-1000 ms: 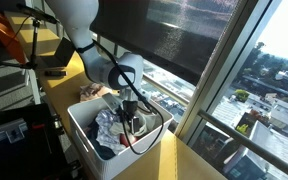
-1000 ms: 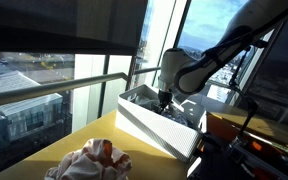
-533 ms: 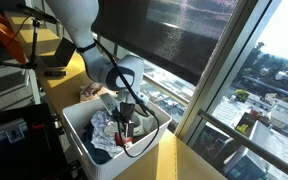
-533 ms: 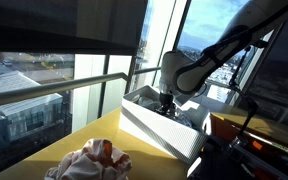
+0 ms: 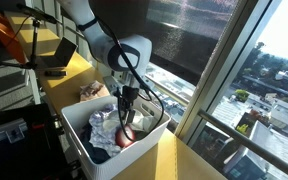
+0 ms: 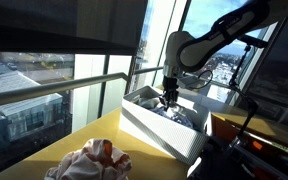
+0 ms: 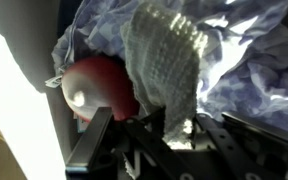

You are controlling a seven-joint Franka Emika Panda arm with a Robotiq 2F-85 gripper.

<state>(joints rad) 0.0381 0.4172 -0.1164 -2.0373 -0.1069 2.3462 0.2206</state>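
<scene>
The grey cloth dangles into the bin, so my gripper will next lift past the bin's rim, cross over the crumpled pale pink cloth (image 6: 92,160), lower and release.
My gripper (image 7: 180,124) is shut on a grey knitted cloth (image 7: 164,70), which is pinched between the two black fingers in the wrist view. In both exterior views the gripper's fingers are down inside a white bin (image 5: 99,160) (image 6: 156,130), among the clothes. Under the cloth in the bin lie a red-and-white rounded thing (image 7: 99,85) and pale blue crumpled fabric (image 7: 249,55).
The bin stands on a yellow tabletop (image 6: 44,155) beside a large window with a railing (image 6: 74,85). A crumpled pale pink cloth (image 6: 92,160) lies on the table apart from the bin. Cables and equipment (image 5: 14,50) crowd the far side of the robot.
The jaws have closed on the grey cloth inside the bin. The arm has risen a little, starting to draw the cloth up out of the pile.
</scene>
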